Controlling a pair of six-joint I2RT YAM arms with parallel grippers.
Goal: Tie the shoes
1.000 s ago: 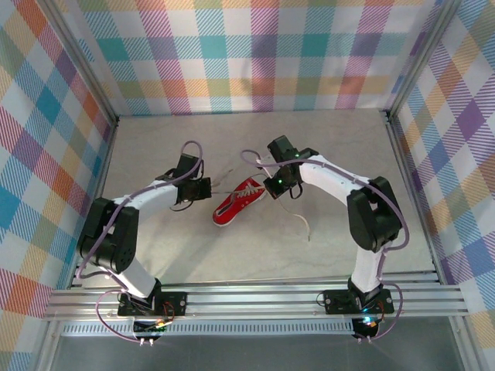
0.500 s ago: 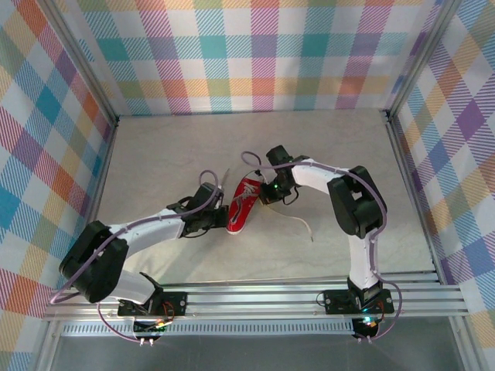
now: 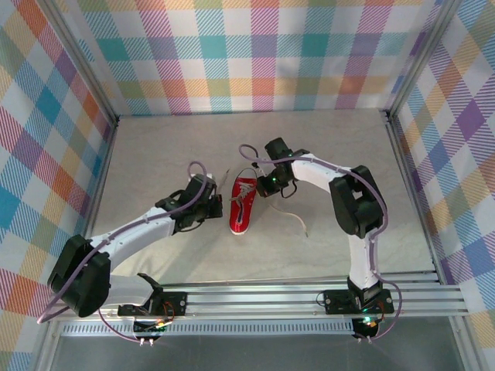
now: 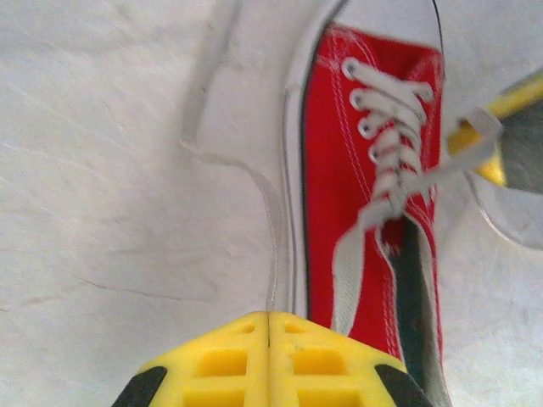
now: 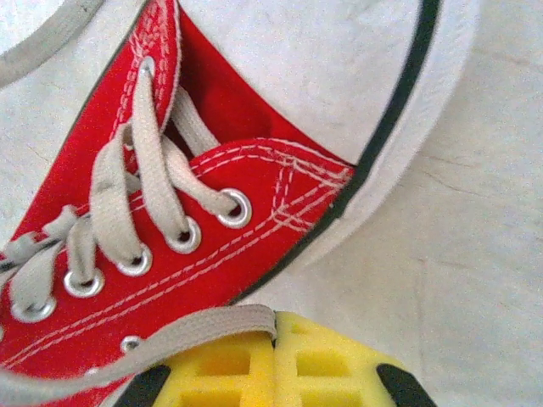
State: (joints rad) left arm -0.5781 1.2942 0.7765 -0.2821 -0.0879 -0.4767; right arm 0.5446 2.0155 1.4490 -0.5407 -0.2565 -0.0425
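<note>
The loose lace tail [image 3: 280, 209] is back of my right gripper, so it needs to pull the grey lace back, away from the shoe, to snug its crossing, then release it.
The shoe [image 3: 241, 207], a small red canvas sneaker with a white toe cap, lies mid-table, its long axis running near to far. My left gripper [image 3: 219, 207] sits just left of it. In the left wrist view the left gripper [image 4: 270, 315] is shut, with a whitish lace [image 4: 273, 229] running along the sole of the shoe [image 4: 339, 212] into the seam of its jaws. My right gripper [image 3: 264, 185] is at the shoe's far right side. In the right wrist view the right gripper [image 5: 274, 315] is shut on a grey lace [image 5: 195, 332] beside the eyelets of the shoe [image 5: 254, 212].
A loose lace tail [image 3: 298, 222] trails on the grey table [image 3: 155, 154] right of the shoe. Plaid walls [image 3: 263, 54] close in the left, back and right. An aluminium rail [image 3: 255, 297] with both arm bases runs along the near edge.
The shoe has turned from a diagonal to a nearly near-to-far line. The left arm has swung in close beside it, and the right gripper has shifted slightly left. Both stay shut.
</note>
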